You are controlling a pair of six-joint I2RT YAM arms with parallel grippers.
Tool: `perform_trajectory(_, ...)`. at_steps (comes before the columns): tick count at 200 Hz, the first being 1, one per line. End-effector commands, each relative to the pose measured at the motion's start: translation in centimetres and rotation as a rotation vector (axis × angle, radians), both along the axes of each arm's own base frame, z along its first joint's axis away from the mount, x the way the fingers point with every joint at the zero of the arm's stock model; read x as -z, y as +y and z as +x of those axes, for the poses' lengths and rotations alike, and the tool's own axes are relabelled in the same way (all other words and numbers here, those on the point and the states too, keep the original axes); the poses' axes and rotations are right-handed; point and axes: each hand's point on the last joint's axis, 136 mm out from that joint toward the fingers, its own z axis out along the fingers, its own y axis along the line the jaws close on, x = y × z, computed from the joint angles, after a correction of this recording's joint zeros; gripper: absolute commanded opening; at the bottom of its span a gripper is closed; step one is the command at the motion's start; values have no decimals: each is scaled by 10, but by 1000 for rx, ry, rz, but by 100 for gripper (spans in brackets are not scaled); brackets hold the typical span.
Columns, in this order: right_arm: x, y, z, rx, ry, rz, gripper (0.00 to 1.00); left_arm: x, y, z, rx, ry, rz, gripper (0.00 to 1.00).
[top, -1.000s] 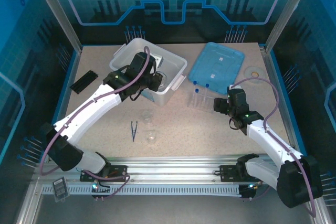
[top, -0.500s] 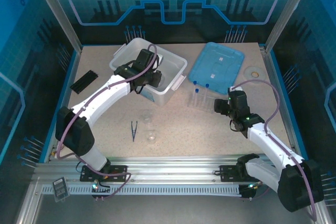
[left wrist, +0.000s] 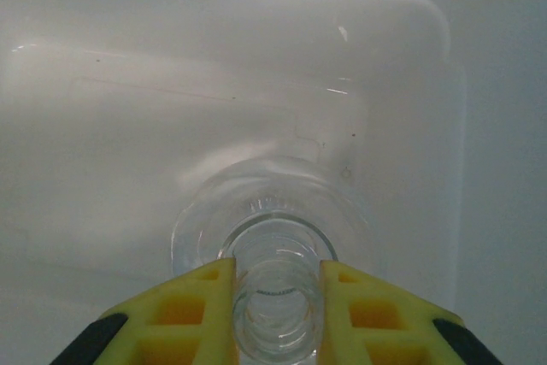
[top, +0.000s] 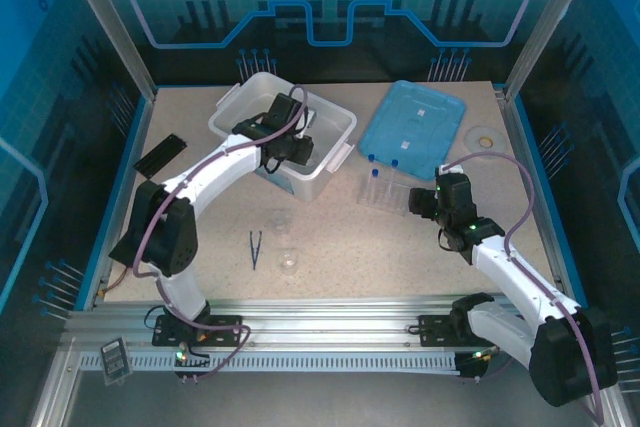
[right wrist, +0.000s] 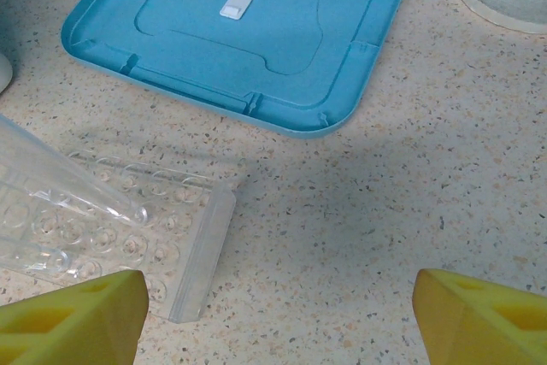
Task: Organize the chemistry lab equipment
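My left gripper should lower to the bare rack-side end of the bin's bottom around the flask's base and release the flask's neck.
My left gripper (top: 296, 150) reaches down inside the white bin (top: 333, 119). In the left wrist view its yellow fingers (left wrist: 192, 314) are shut on the neck of a clear glass flask (left wrist: 273, 228), whose base rests near the bin floor. The clear tube rack (top: 385, 192) with blue-capped tubes (top: 374, 173) stands on the table right of the bin; its corner (right wrist: 128, 228) lies left of my open right gripper (right wrist: 278, 318). Dark tweezers (top: 255, 247) and two small clear beakers (top: 290, 261) (top: 281, 218) lie on the table in front of the bin.
A blue lid (top: 412, 127) lies flat behind the rack, its rim (right wrist: 282, 117) just ahead of my right gripper. A round tape roll (top: 483, 137) sits at the back right. A flat black ridged strip (top: 160, 155) lies at the left.
The left arm has folded in and the gripper has gone further down and right into the white bin with the flask. The right gripper stays almost where it was.
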Motion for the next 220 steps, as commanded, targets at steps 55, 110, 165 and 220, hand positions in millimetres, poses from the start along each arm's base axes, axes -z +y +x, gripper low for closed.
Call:
perform_trajectory(55,-5,-3,3,11,-31,-16,82,9,-11,18,45,-4,-9,16)
perform_trajectory(110,-5,-4,3,12,-30,-18,82,25,-14,16,71,37,5,18)
perform_trajectory(165,-5,-4,3,14,-30,-18,83,38,-15,15,81,70,17,20)
perform_trajectory(220,-5,-4,3,15,-29,-18,83,49,-23,12,102,96,31,23)
